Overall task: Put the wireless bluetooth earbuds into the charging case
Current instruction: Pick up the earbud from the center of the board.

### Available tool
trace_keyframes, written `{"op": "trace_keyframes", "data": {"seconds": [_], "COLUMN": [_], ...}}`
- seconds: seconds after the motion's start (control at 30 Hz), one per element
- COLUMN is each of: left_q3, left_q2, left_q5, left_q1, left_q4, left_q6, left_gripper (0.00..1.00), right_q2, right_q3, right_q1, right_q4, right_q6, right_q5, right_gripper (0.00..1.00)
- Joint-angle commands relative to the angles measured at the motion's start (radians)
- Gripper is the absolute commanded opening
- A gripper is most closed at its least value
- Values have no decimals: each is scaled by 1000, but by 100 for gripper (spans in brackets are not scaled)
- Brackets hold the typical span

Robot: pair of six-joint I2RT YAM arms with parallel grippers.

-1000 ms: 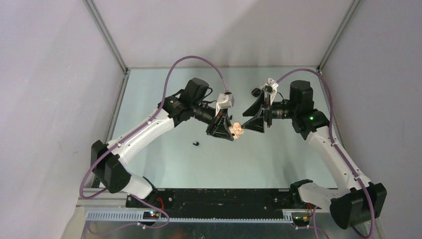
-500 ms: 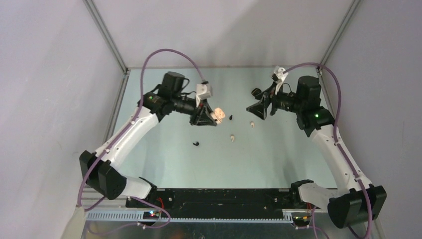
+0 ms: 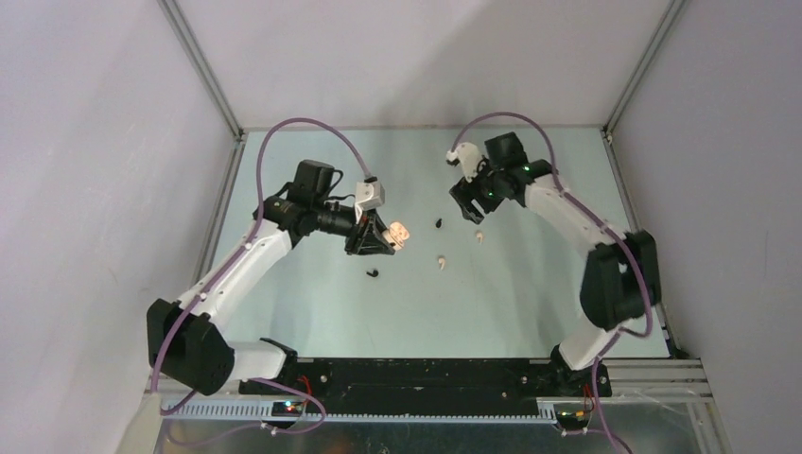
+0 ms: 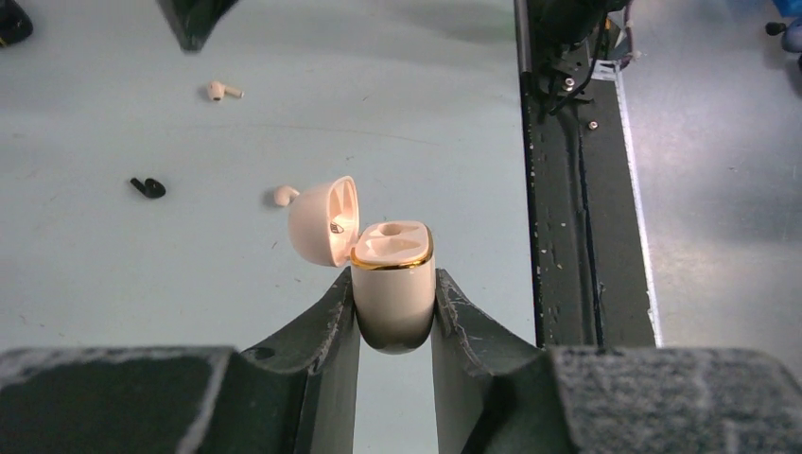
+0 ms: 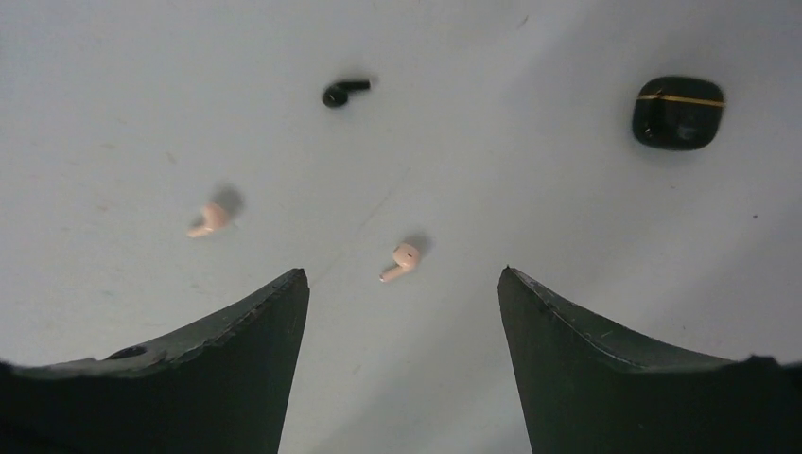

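My right gripper lowers next, fingers open, around the nearer cream earbud's rounded head [image 3: 479,235] [image 5: 407,255], since that earbud lies on the tabletop below the gap between its fingers.
My left gripper [image 3: 386,236] [image 4: 392,281] is shut on a cream-white charging case [image 4: 393,293] with a gold rim. Its lid [image 4: 323,222] is open and both sockets look empty; it is held above the table. Four earbuds lie loose: two cream ones [image 3: 479,236] [image 3: 441,260] and two black ones [image 3: 438,223] [image 3: 373,273]. My right gripper [image 3: 469,202] [image 5: 402,274] is open and empty above the table, with one cream earbud [image 5: 404,260] just beyond its fingertips. Another cream earbud [image 5: 206,222] lies to the left and a black earbud [image 5: 342,91] farther off.
A closed black charging case [image 5: 678,112] with a gold line lies on the table at the upper right of the right wrist view. The black base rail [image 4: 567,189] runs along the table's near edge. Grey walls enclose the table on three sides.
My left gripper has drawn back to the left with the open case. My right arm has swung toward the far centre and turned its open gripper down over the earbuds.
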Motion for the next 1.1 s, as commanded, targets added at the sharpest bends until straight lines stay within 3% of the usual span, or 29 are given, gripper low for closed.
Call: {"op": "trace_keyframes", "data": {"seconds": [0.0,0.1,0.2,0.43,0.6,1.07], "left_q3": [101,150,149,96,60,40], "left_q2": [-42,-27,-11,-8,-16,1], "left_q5": [62,65,89,95,39,-7], "left_q1": [-1,-1,0,-15,-60,-122], "left_q4": [-183,-355,-419,-383,-339,-301], "left_q6": [205,305,364,353,334,313], "left_gripper": [0,0,0,0,0,0], "right_q2": [170,278,357,431,530,655], "right_q3": [132,251,309,378,491,579], "right_q1": [13,14,14,17,12,12], "right_q4": [-178,-265,-330,-419,-519,-610], "right_q6": [-111,-117,-133,-213,-184,-178], "right_q5": [177,210,224,179,155,74], "right_gripper": [78,70,65,62,59,51]}}
